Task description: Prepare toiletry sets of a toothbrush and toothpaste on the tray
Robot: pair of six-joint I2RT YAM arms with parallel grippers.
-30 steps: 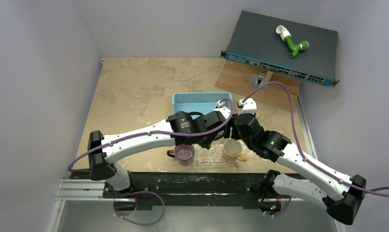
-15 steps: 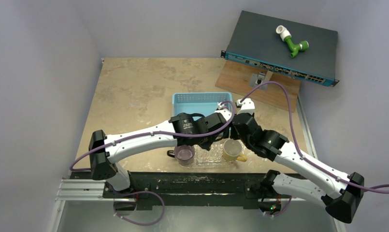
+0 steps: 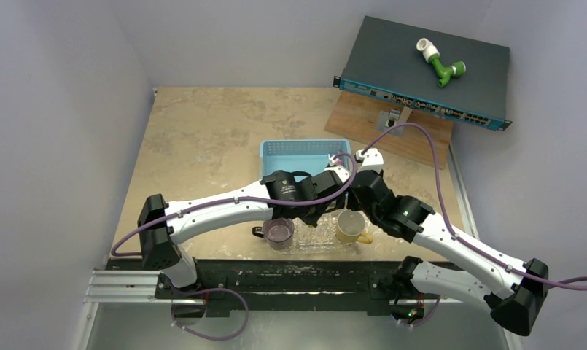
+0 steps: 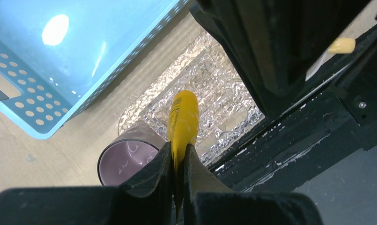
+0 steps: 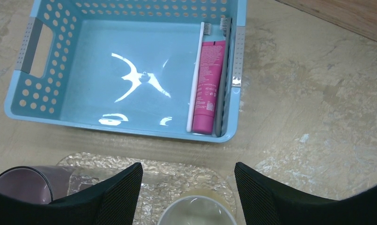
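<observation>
The yellow toothpaste tube will next go down with my left gripper onto the clear tray (image 3: 316, 239) beside the purple cup and be released, because that part of the tray is bare beneath it.
My left gripper (image 4: 178, 147) is shut on the yellow toothpaste tube (image 4: 182, 117) and holds it above the clear glittery tray (image 4: 219, 89), beside a purple cup (image 4: 125, 161). My right gripper (image 5: 188, 165) is open and empty above the tray (image 5: 144, 171), with a yellow mug (image 5: 198, 213) showing between its fingers. The pink toothpaste (image 5: 209, 86) lies in the light-blue basket (image 5: 41, 110) against its right wall, between a white toothbrush (image 5: 195, 75) and a grey toothbrush (image 5: 223, 79). In the top view both wrists meet over the tray (image 3: 316, 239).
The basket (image 3: 297, 153) stands just beyond the tray. The purple cup (image 3: 279, 232) and yellow mug (image 3: 351, 226) stand on the tray's two ends. A network switch (image 3: 421, 73) with a green pipe fitting on a wooden board lies at the far right. A black rail runs along the near table edge.
My left arm has shifted a little to the right with the yellow tube. My right wrist has edged slightly left, closer to the left gripper.
</observation>
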